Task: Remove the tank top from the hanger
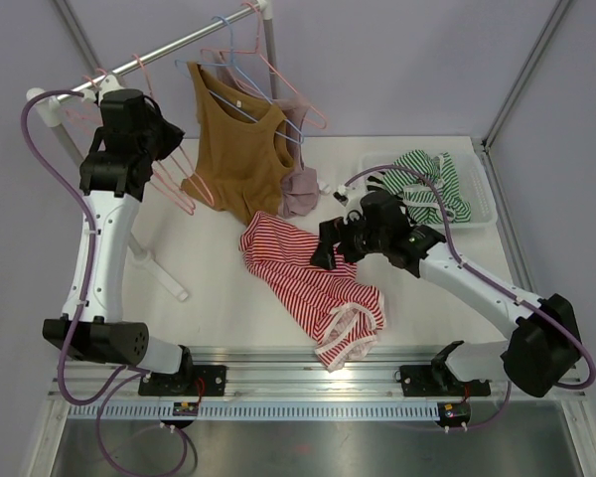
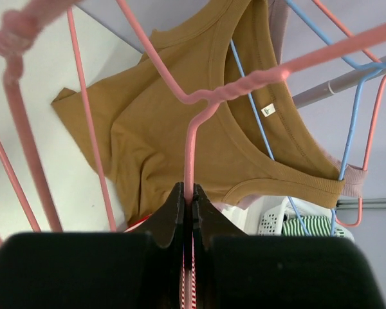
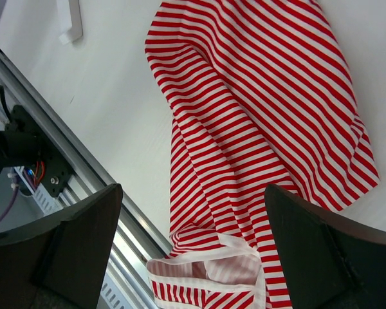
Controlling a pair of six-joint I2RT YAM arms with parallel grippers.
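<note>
My right gripper lowers its open fingers to the left in the top view next, toward the striped tank top's folded middle.
A red-and-white striped tank top (image 1: 308, 278) lies crumpled on the white table, off any hanger. Just above it, in the right wrist view, my right gripper (image 3: 193, 190) stands wide open with the striped cloth (image 3: 257, 116) below and nothing between its fingers; from above that gripper (image 1: 328, 248) sits at the cloth's right edge. My left gripper (image 1: 167, 139) is raised by the rail, shut on the wire of a bare pink hanger (image 2: 190, 141); its jaws (image 2: 188, 190) pinch the wire below the twisted neck. A brown tank top (image 1: 240, 159) hangs on a blue hanger (image 2: 357, 109).
The clothes rail (image 1: 169, 45) crosses the back left with more pink hangers (image 1: 89, 109) on it. A mauve garment (image 1: 300, 191) lies beside the brown top. A white basket (image 1: 482, 194) at the back right holds a green striped garment (image 1: 427, 184). The rack's white foot (image 1: 159, 268) lies left.
</note>
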